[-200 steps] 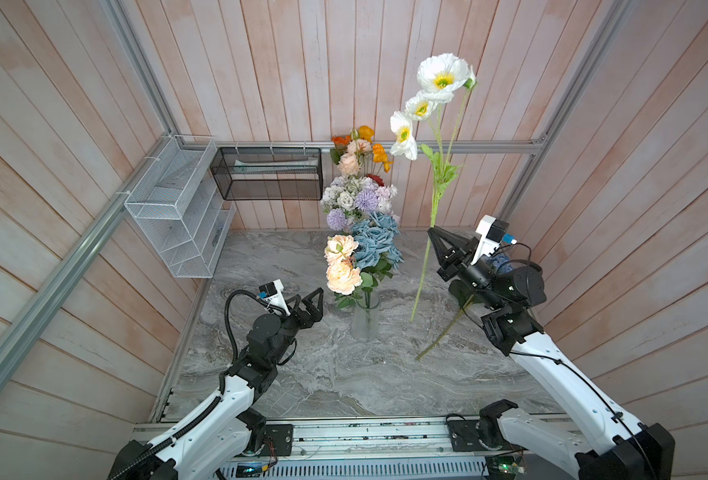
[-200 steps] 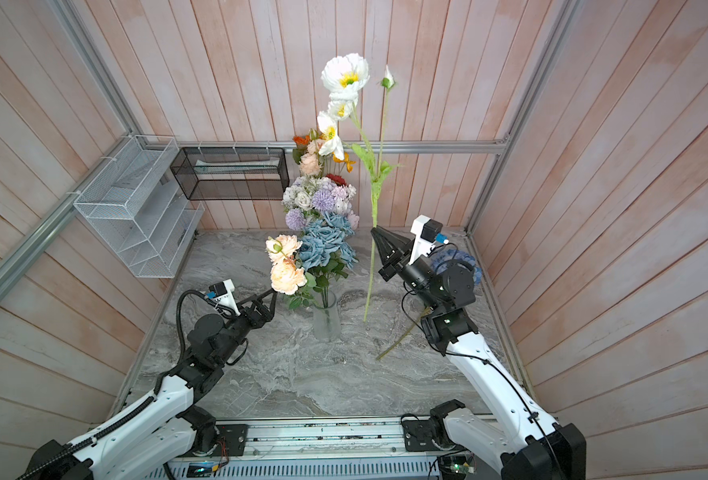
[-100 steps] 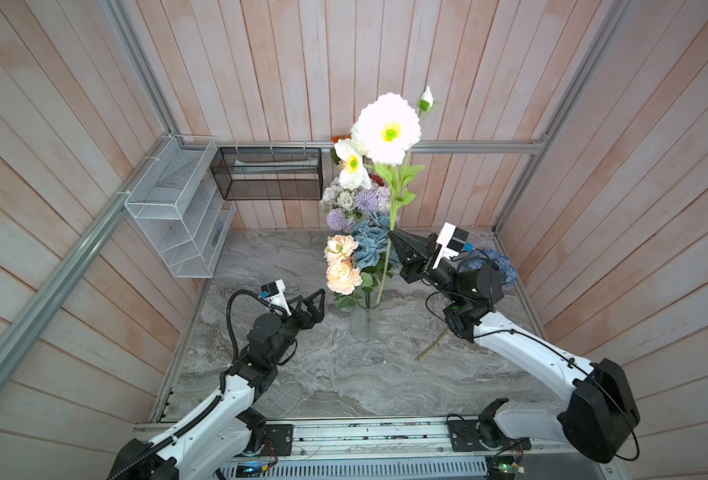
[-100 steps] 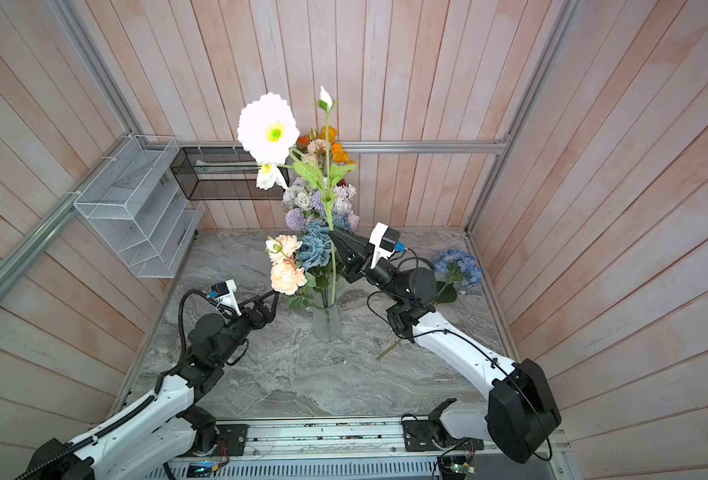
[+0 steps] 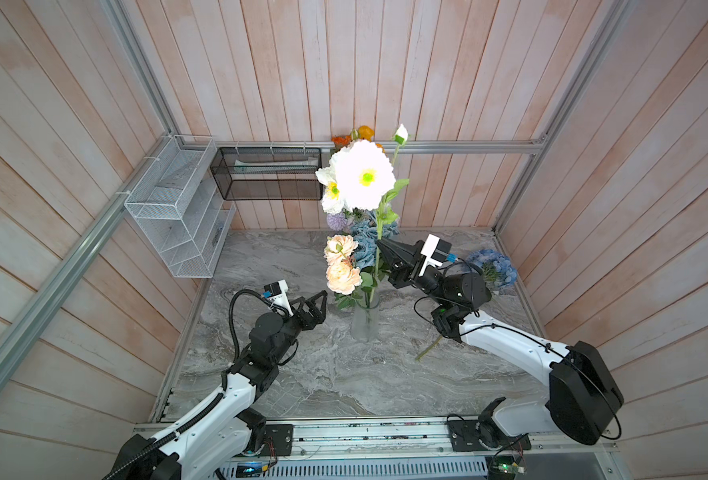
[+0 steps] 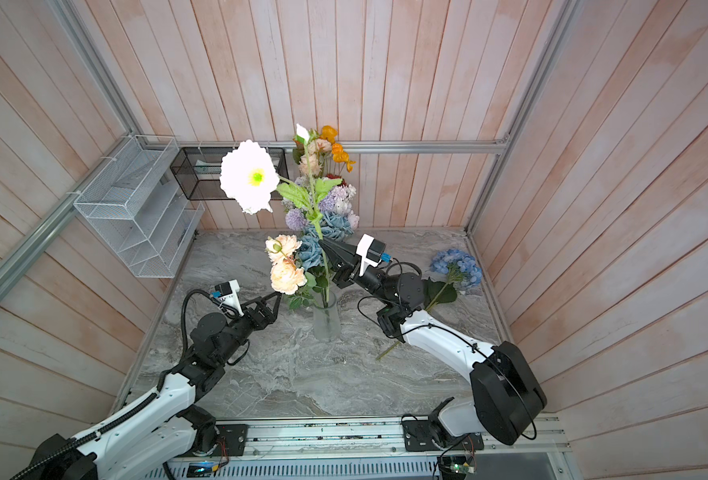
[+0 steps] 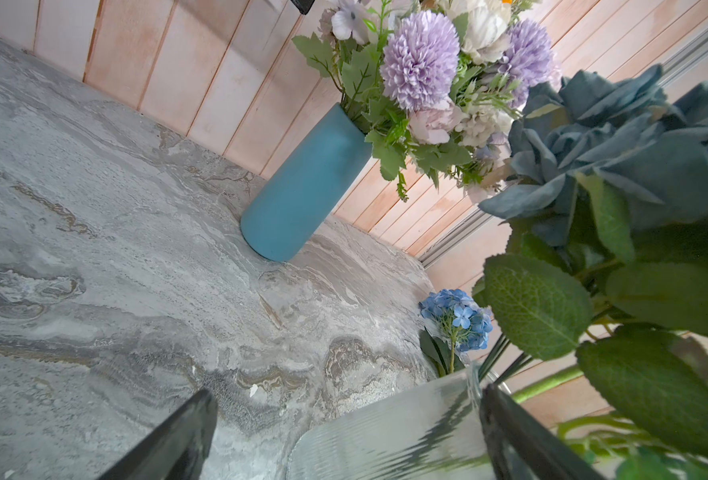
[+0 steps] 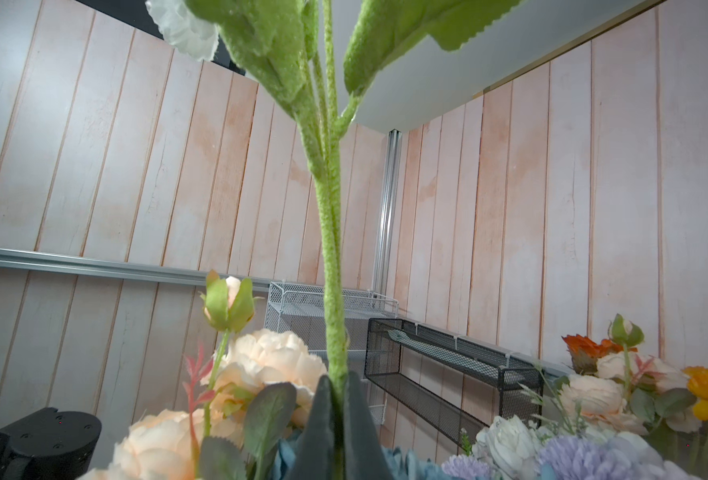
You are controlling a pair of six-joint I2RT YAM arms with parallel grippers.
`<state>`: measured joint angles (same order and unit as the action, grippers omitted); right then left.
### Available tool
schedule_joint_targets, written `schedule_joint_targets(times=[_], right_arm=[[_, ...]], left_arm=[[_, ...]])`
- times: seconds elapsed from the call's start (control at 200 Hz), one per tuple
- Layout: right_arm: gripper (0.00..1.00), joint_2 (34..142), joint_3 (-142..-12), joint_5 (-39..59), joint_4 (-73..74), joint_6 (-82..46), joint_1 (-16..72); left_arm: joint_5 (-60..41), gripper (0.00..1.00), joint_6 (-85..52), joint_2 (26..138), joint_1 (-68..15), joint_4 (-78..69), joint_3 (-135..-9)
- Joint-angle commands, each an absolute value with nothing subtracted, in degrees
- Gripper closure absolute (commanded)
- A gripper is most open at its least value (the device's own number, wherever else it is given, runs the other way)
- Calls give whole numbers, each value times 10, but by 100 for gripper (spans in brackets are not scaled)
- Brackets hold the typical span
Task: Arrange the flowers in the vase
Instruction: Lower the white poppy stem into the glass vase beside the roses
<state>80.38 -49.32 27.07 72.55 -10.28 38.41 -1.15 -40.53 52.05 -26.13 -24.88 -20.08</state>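
Observation:
My right gripper is above the vase's opening [image 5: 366, 301], and the lower end of the fuzzy green stem is already in it. My gripper will lower the stem deeper and let go of it next.
A clear ribbed glass vase [image 5: 364, 322] [image 6: 326, 320] [image 7: 385, 436] stands mid-table holding peach blooms [image 5: 341, 270] and dusty-blue roses [image 6: 310, 251]. My right gripper [image 5: 381, 245] [image 6: 324, 243] [image 8: 337, 384] is shut on the fuzzy green stem [image 8: 331, 249] of a tall white flower [image 5: 364, 176] [image 6: 248, 178]. The stem's lower end runs down into the vase mouth. Just left of the vase, my left gripper [image 5: 321, 297] [image 6: 275, 297] [image 7: 346, 395] is open and holds nothing. A blue hydrangea [image 5: 493, 266] [image 6: 456, 266] [image 7: 458, 318] lies on the table at the right.
A blue vase [image 7: 302, 187] with a lavender, white and orange bouquet [image 6: 335, 199] stands at the back wall. A white wire shelf [image 5: 177, 216] and a black mesh basket [image 5: 267, 174] hang at the back left. The hydrangea's stem [image 5: 425, 353] passes under my right arm.
My right gripper has carried the white flower from the right side leftward and down, over the vase; the stem's end now sits in the vase mouth. The left arm has not moved.

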Motion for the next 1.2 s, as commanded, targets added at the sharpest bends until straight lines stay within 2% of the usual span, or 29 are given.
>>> schedule_joint_targets(times=[0.0,0.71,1.195], right_arm=[[100,803,-467,259,730,-100,394],[100,832,-337,190,721,-66,412],[100,838,-311,159,660,-49,431]], left_arm=[[-18,0,-396,524,-258,-257,-214],[-34,0,-405,538,-258,-268,-219],[-38,0,-410,526,-258,-268,-215]])
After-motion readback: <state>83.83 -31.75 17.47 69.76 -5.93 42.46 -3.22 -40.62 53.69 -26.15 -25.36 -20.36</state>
